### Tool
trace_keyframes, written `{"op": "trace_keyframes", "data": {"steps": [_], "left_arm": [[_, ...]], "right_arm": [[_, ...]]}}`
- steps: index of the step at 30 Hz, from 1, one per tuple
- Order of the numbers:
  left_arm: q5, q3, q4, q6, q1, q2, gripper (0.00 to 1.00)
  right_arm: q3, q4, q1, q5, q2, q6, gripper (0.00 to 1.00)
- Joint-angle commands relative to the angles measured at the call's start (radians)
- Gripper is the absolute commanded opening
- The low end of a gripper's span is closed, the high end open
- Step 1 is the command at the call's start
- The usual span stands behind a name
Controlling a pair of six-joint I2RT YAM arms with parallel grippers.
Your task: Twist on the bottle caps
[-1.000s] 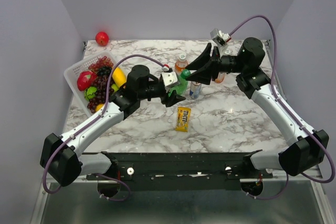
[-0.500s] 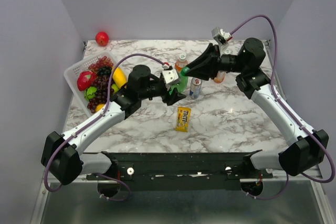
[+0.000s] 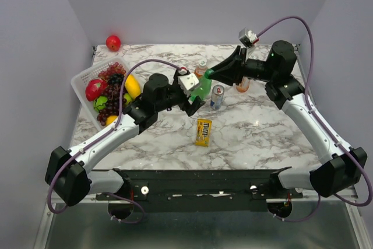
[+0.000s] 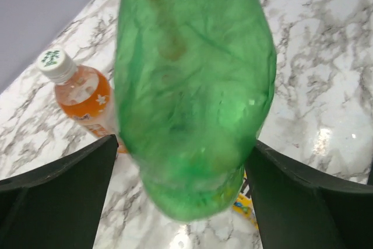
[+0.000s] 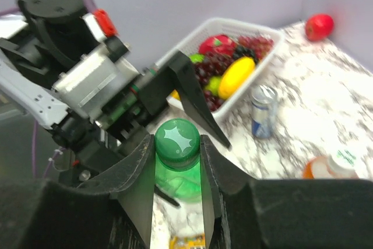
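The robot will carry the bottle down to the open marble past the can and free its cap there, because that marble lies below the right gripper, to its right in the top view.
The green bottle leans in mid-table, its dark green cap on the neck. My right gripper is shut on that cap, a finger on each side, seen from above as the right gripper at the bottle's top. My left gripper is open, and its fingers flank the bottle's lower body. An orange bottle with a white cap stands behind. A second orange bottle stands under the right arm.
A drink can stands just right of the green bottle. A yellow candy pack lies in front of it. A white fruit basket sits at the left, and a red apple at the far left corner.
My right gripper closed on the green cap and drew it slightly up and right, tilting the bottle. My left gripper opened and let go of the bottle's body.
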Motion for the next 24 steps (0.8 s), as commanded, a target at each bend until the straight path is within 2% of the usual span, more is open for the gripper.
{"op": "trace_keyframes", "data": {"steps": [1, 6, 9, 14, 21, 24], "left_arm": [[-0.103, -0.005, -0.082, 0.064, 0.011, -0.05, 0.99], [-0.139, -0.054, -0.124, 0.093, 0.013, -0.086, 0.99], [-0.139, -0.049, -0.139, 0.088, 0.015, -0.085, 0.99], [-0.14, -0.026, -0.158, 0.084, 0.013, -0.07, 0.99], [-0.13, 0.015, -0.212, 0.111, 0.015, -0.039, 0.99], [-0.129, 0.017, -0.198, 0.104, 0.013, -0.024, 0.99]], "right_arm": [[0.068, -0.174, -0.071, 0.053, -0.025, -0.11, 0.21], [0.129, -0.347, -0.187, 0.098, -0.033, -0.222, 0.19], [0.087, -0.386, -0.253, 0.149, -0.05, -0.314, 0.18], [-0.016, -0.386, -0.35, 0.16, -0.062, -0.412, 0.18], [-0.156, -0.343, -0.399, 0.157, -0.033, -0.512, 0.18], [-0.216, -0.276, -0.404, 0.152, -0.015, -0.526, 0.18]]}}
